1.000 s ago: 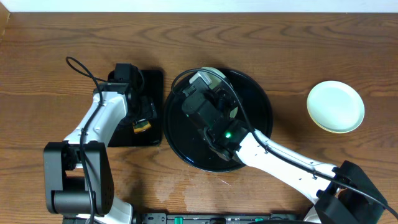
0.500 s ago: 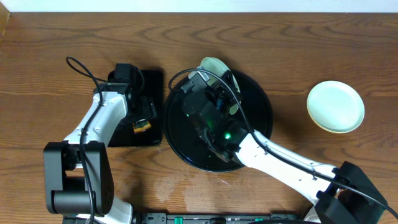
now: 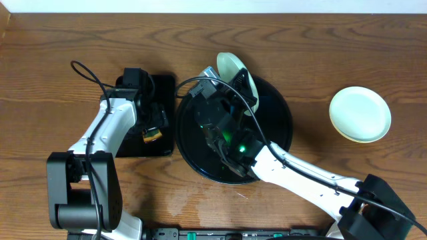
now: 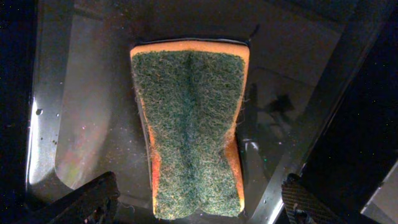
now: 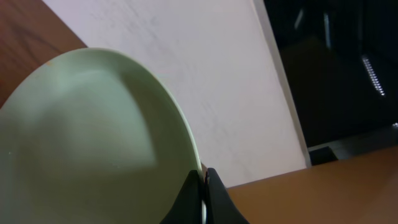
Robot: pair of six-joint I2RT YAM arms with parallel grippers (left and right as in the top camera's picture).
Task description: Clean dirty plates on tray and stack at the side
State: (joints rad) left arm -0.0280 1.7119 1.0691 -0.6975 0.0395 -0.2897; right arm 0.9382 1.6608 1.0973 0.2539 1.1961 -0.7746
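Observation:
The right gripper swings across to the stacked plates next, turns its tilted plate level, lowers it on top, then releases it, because that stack lies flat.
My right gripper point(image 3: 241, 80) is shut on the rim of a pale mint plate point(image 3: 230, 65) and holds it tilted on edge above the far side of the round black tray point(image 3: 283, 127). In the right wrist view the plate point(image 5: 93, 143) fills the left, and the fingers point(image 5: 204, 186) pinch its edge. One more plate is on the table to the right. My left gripper point(image 3: 149, 123) is open over a green and orange sponge point(image 4: 189, 124). Its fingers point(image 4: 199, 211) are on either side of the sponge's near end and do not touch it.
The sponge point(image 3: 152, 135) lies in a smaller rectangular black tray point(image 3: 165, 87) to the left of the round tray. My right arm point(image 3: 300, 173) crosses the round tray from the front right. A wall runs along the table's far edge.
My right gripper has lifted the mint plate off the round tray and tipped it up toward the far rim. The left arm has not moved.

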